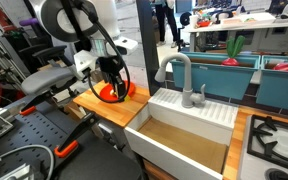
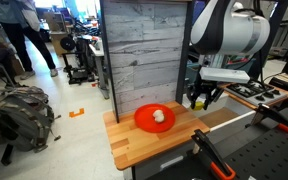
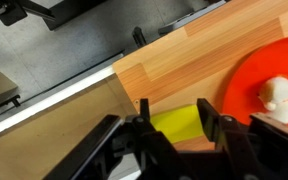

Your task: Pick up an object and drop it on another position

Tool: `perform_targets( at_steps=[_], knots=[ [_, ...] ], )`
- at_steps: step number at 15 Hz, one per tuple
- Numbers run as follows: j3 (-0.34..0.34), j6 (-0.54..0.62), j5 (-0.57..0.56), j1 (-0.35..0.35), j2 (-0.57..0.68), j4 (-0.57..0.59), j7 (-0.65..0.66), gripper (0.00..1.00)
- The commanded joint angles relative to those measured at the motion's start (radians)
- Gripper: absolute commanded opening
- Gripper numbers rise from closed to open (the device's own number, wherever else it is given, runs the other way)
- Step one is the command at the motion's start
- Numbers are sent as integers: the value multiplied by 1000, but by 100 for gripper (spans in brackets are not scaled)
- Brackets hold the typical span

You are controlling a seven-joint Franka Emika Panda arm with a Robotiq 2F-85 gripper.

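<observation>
My gripper moves down onto the bare wood (image 2: 189, 117) beside the red plate next and releases the yellow block, because that part by the sink is empty.
My gripper (image 3: 177, 128) is shut on a yellow block (image 3: 177, 122) that fills the gap between the two fingers. It hangs just above the wooden counter (image 3: 184, 70), beside a red plate (image 3: 269, 70) that holds a small white object (image 3: 278, 96). In both exterior views the gripper (image 2: 197, 98) (image 1: 111, 84) sits at the plate's edge (image 2: 144, 122) (image 1: 122, 93), on the side toward the sink. The white object (image 2: 158, 116) lies near the plate's middle. A bit of yellow shows between the fingers.
A white toy sink (image 1: 184, 135) with a grey faucet (image 1: 181, 75) adjoins the counter, and a stove top (image 1: 276, 140) lies beyond it. A grey wood-panel wall (image 2: 144, 50) backs the counter. Black and orange tools (image 2: 214, 160) lie near the front.
</observation>
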Motion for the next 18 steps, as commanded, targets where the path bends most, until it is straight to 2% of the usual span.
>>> perform_targets(
  at_steps=[1, 13, 14, 18],
  knots=[
    [6, -20, 40, -20, 74, 74, 11, 25],
    [-15, -110, 29, 18, 233, 267, 70, 25],
    [-15, -120, 30, 18, 237, 277, 73, 72],
    [-9, -124, 37, 13, 234, 290, 74, 96]
  ],
)
